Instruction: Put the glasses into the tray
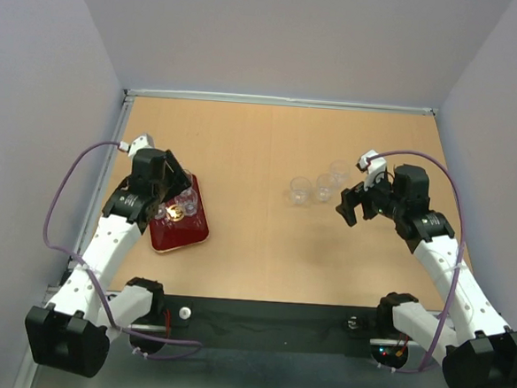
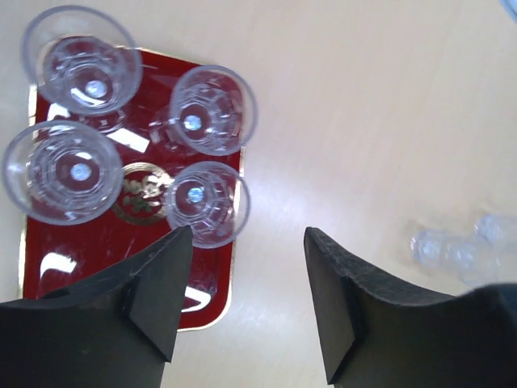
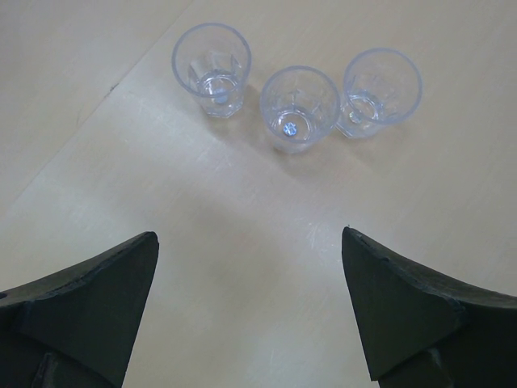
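The nearest loose glass stands off the tray (image 1: 172,236), to the gripper's right in the top view, so next my left gripper should move across onto the nearest loose glass's rim (image 1: 294,186).
The dark red tray (image 1: 172,236) lies at the left of the table; it fills the left of the left wrist view (image 2: 89,250), with its gold emblem (image 2: 142,191) at the centre. Several clear glasses stand upright on it, one (image 2: 207,200) right by my left finger. My left gripper (image 1: 179,184) (image 2: 246,242) is open and empty, above the tray's right edge. Three more glasses (image 1: 324,186) (image 3: 298,107) stand in a row on the table at the right. My right gripper (image 1: 350,206) (image 3: 249,238) is open and empty, just short of them.
The wooden table (image 1: 261,150) is walled at the back and both sides. A black strip (image 1: 267,323) with the arm bases runs along the near edge. The three loose glasses show faintly at the right of the left wrist view (image 2: 452,246).
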